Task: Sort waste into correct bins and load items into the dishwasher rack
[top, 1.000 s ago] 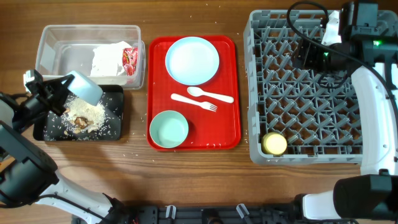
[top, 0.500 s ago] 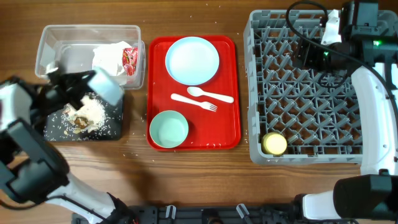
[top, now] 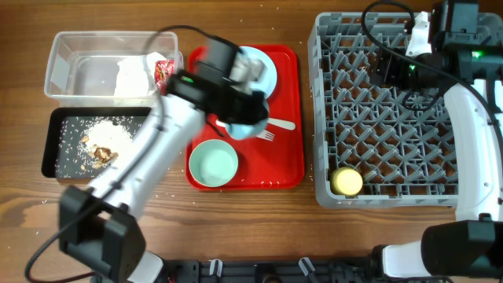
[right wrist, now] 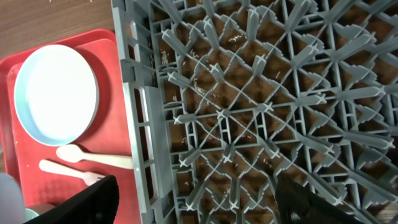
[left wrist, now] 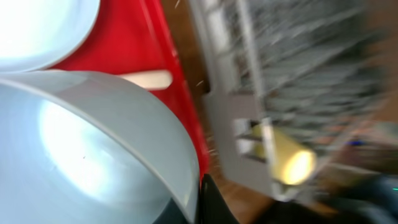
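Observation:
Next, my left gripper brings the held bowl down and back and releases it, since the bare red patch beside the second bowl lies below and back.
My left gripper is shut on the rim of a pale blue-green bowl and holds it above the red tray's middle. In the left wrist view the bowl fills the lower left of the frame, pinched at the gripper. A second bowl sits on the tray's front. The pale-blue plate is half hidden by my arm. The white spoon and fork lie partly under the held bowl. The yellow cup lies in the grey rack. My right gripper is open and empty above the rack's far left part.
The clear tub holds the white napkin and the red wrapper. The black tray holds the food scraps. The red tray lies between the bins and the rack. Crumbs dot the table.
My left arm has swung right from the black tray to above the red tray, carrying the bowl. The right arm has not moved.

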